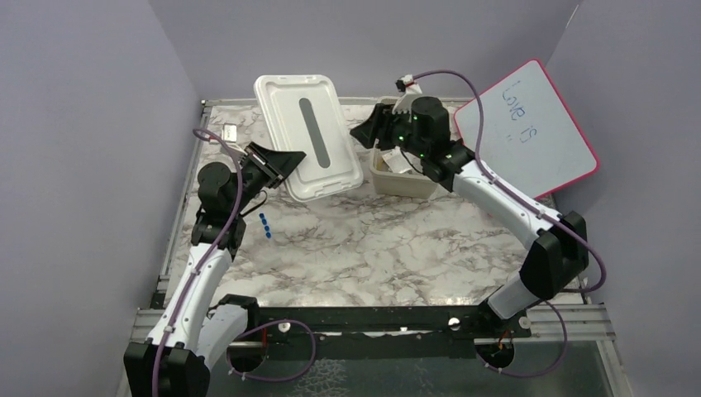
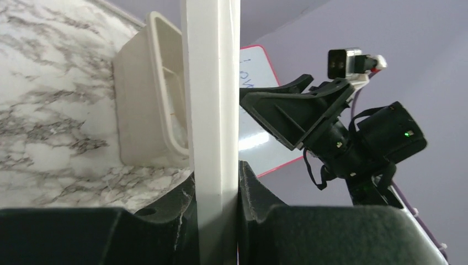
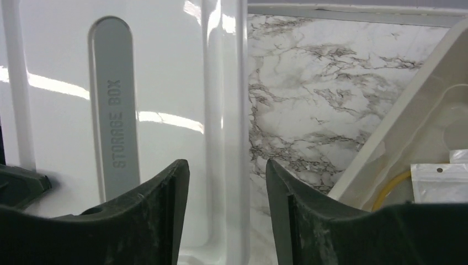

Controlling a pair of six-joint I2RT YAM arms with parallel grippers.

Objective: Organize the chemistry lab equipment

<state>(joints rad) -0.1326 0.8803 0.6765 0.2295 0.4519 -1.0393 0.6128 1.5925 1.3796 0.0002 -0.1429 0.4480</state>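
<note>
I will next move my left gripper toward the right in the top view and down to release the lid onto the beige tub's rim, because the tub is uncovered.
My left gripper is shut on the near left edge of the white lid and holds it tilted; in the left wrist view the lid's edge stands clamped between the jaws of this gripper. My right gripper is open, and in the right wrist view its jaws stand either side of the rim of the lid. The beige tub holds an amber tube and a clear packet. Blue-capped tubes lie on the marble.
The pink-framed whiteboard leans at the back right behind the right arm. A small pale item lies at the back left near the table edge. The tub and the right gripper show in the left wrist view.
</note>
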